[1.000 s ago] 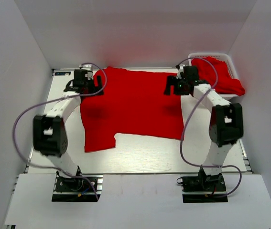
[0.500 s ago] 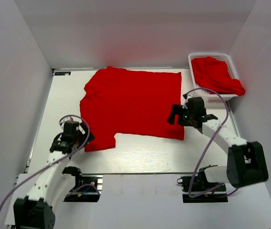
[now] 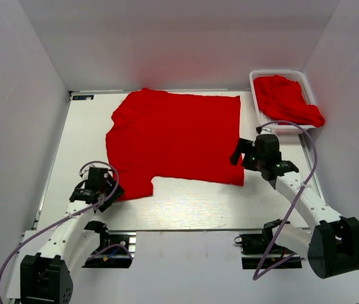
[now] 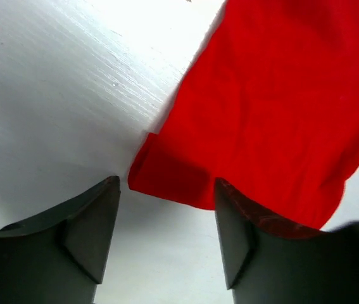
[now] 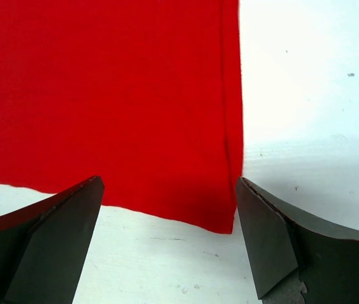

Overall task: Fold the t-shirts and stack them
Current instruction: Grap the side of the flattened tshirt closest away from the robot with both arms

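I should move my right gripper down and draw it back onto that corner's hem, because its open fingers are past the shirt's near corner.
A red t-shirt lies spread flat on the white table. My left gripper is open and empty at the shirt's near left sleeve corner. That corner lies just ahead of the open jaws in the left wrist view. My right gripper is open and empty at the shirt's near right corner, which lies between the spread fingers in the right wrist view. A second red t-shirt lies crumpled in the white basket at the far right.
White walls enclose the table on three sides. The basket stands against the right wall. Purple cables loop from both arms. Bare table runs along the near edge in front of the shirt.
Both arms have pulled back from the shirt's far corners to its near corners. The shirt lies flat and spread, unmoved over the last half second.
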Robot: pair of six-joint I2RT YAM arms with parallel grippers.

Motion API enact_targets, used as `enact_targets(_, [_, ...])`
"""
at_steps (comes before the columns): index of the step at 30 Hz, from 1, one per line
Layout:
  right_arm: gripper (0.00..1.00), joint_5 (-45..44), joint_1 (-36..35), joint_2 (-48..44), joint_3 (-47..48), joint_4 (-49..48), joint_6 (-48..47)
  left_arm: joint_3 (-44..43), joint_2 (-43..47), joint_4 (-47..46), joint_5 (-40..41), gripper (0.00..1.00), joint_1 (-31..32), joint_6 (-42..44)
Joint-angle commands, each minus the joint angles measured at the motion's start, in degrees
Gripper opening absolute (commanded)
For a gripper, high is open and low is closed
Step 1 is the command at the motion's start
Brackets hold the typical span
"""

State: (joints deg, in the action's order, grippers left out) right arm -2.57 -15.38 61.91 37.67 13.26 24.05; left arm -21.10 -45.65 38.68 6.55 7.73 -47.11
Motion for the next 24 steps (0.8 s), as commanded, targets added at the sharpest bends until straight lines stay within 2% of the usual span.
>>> enact_targets(1, [0.9,-2.79,0.43,1.54,-0.05,1.33,2.48,1.42,0.3,-1.05,-0.04,0.68,0.18,-0.79])
enact_targets(2, [0.9,-2.71,0.35,1.9,0.03,1.42,2.58,2.02,0.3,-1.06,-0.04,0.54,0.18,-0.79])
enact_targets(6, [0.9,-2.27,0.43,2.86,-0.23,2.12,3.1,2.03,-0.23,-2.99,2.32,0.32,0.18,-0.79])
enact_targets(8, [0.9,-1.92,0.35,2.78,-0.84,3.26,2.67,2.03,-1.72,-5.09,3.12,0.27,0.18,-0.26])
enact_targets(10, [0.9,-2.18,0.09,2.6,-1.54,4.05,2.84,1.42,-2.86,-6.24,3.64,0.06,0.18,0.44])
enact_targets(11, [0.9,-2.26,0.26,2.51,-1.98,4.93,2.84,0.63,-3.91,-6.77,3.65,0.0,0.18,0.44])
enact_targets(18, [0.9,-1.39,0.08,2.86,-5.5,8.28,5.74,-0.69,-2.35,-9.23,2.42,0.0,0.18,4.04])
enact_targets(24, [0.9,1.69,0.0,6.81,-7.08,2.67,7.32,-0.08,-1.02,-9.76,-0.04,0.0,0.18,5.1])
